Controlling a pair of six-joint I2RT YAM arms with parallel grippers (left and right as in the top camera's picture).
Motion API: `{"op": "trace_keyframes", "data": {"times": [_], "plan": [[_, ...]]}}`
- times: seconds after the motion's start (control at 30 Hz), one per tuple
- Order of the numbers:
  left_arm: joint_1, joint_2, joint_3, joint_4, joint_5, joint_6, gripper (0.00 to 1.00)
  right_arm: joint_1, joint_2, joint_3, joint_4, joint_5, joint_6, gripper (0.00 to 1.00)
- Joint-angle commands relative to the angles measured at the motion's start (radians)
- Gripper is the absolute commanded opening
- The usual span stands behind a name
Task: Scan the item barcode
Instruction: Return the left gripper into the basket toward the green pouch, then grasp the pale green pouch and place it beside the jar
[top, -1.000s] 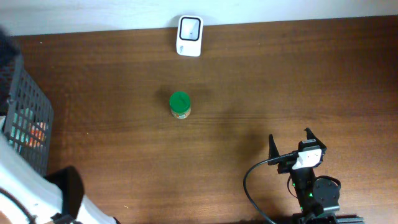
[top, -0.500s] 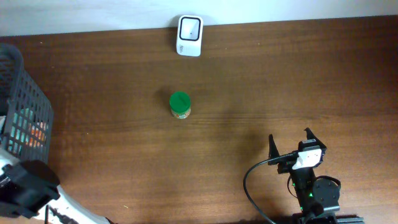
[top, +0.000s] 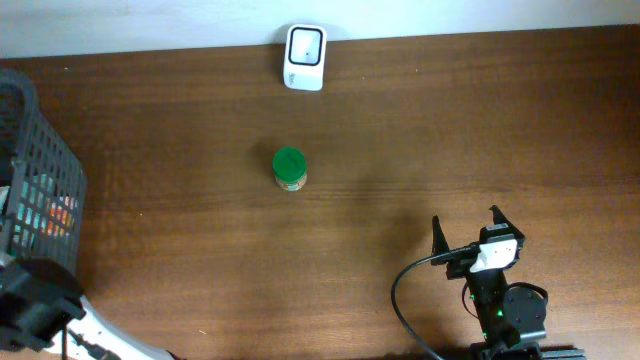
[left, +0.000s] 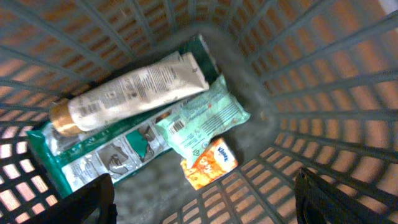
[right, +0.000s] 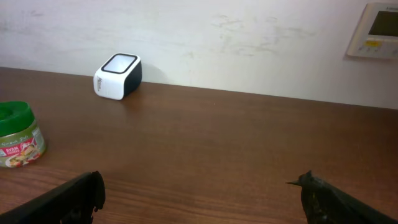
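My left gripper lowers outward into the grey basket (left: 323, 81) next, onto the pale green packet's edge (left: 196, 148) by the orange packet, since it lies uncovered atop the teal pack.
A white barcode scanner (top: 305, 57) with a dark window stands at the table's far edge; the right wrist view shows the scanner (right: 117, 76) against the wall. A green-lidded jar (top: 289, 168) stands upright in front of it, well apart. My left gripper (left: 205, 205) hangs open over the inside of the grey basket (left: 323, 81), nothing between its fingers (left: 93, 202). Below it lie a white tube (left: 134, 90), a pale green packet (left: 202, 121), a small orange packet (left: 210, 163) and a teal pack (left: 106, 155). My right gripper (top: 468, 240) rests open at the front right, holding nothing.
The basket (top: 40, 190) sits at the table's left edge, with my left arm (top: 35, 305) beside its near corner. The jar (right: 18, 134) shows at the left of the right wrist view. A wall thermostat (right: 379, 28) hangs at the upper right.
My left arm has come down over the basket, uncovering the basket's far end. The jar, scanner and right arm have stayed put.
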Motion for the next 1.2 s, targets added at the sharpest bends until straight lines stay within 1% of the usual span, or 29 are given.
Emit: {"op": "trace_keyframes", "data": {"times": [0.0, 0.07, 0.27, 0.47, 0.57, 0.63, 0.8, 0.9, 0.93, 0.97, 1.0, 1.03, 1.07, 1.1, 1.13, 1.17], "plan": [[-0.013, 0.136, 0.005, -0.025, 0.011, 0.055, 0.8, 0.007, -0.006, -0.005, -0.005, 0.003, 0.008, 0.98], [-0.016, 0.21, 0.005, -0.039, 0.011, 0.055, 0.78, 0.007, -0.006, -0.005, -0.005, 0.003, 0.008, 0.98], [-0.032, 0.293, 0.001, -0.022, -0.014, 0.07, 0.75, 0.007, -0.006, -0.005, -0.005, 0.003, 0.008, 0.98], [-0.074, 0.296, -0.142, 0.085, -0.074, 0.085, 0.74, 0.007, -0.006, -0.005, -0.005, 0.003, 0.008, 0.98], [-0.078, 0.296, -0.241, 0.146, -0.103, 0.084, 0.71, 0.007, -0.006, -0.005, -0.005, 0.003, 0.008, 0.98], [-0.074, 0.296, -0.272, 0.175, -0.104, 0.084, 0.72, 0.007, -0.006, -0.005, -0.005, 0.003, 0.008, 0.98], [-0.072, 0.303, -0.29, 0.212, -0.14, 0.085, 0.72, 0.007, -0.006, -0.005, -0.005, 0.003, 0.008, 0.99], [-0.072, 0.32, -0.291, 0.224, -0.14, 0.092, 0.69, 0.007, -0.006, -0.005, -0.005, 0.003, 0.008, 0.98], [-0.072, 0.33, -0.291, 0.224, -0.141, 0.092, 0.66, 0.007, -0.006, -0.005, -0.005, 0.003, 0.008, 0.98], [-0.072, 0.335, -0.291, 0.222, -0.14, 0.092, 0.6, 0.007, -0.006, -0.005, -0.005, 0.003, 0.008, 0.98], [-0.072, 0.34, -0.292, 0.217, -0.14, 0.092, 0.52, 0.007, -0.006, -0.005, -0.005, 0.003, 0.008, 0.98], [-0.072, 0.34, -0.292, 0.216, -0.14, 0.092, 0.36, 0.007, -0.006, -0.005, -0.005, 0.003, 0.008, 0.98], [-0.072, 0.339, -0.291, 0.216, -0.14, 0.092, 0.26, 0.007, -0.006, -0.005, -0.005, 0.003, 0.008, 0.99], [-0.072, 0.336, -0.29, 0.212, -0.139, 0.092, 0.19, 0.007, -0.006, -0.005, -0.005, 0.003, 0.008, 0.98], [-0.072, 0.335, -0.288, 0.209, -0.136, 0.092, 0.15, 0.007, -0.006, -0.005, -0.005, 0.003, 0.008, 0.98], [-0.072, 0.332, -0.283, 0.202, -0.128, 0.091, 0.07, 0.007, -0.006, -0.005, -0.005, 0.003, 0.008, 0.98]]}}
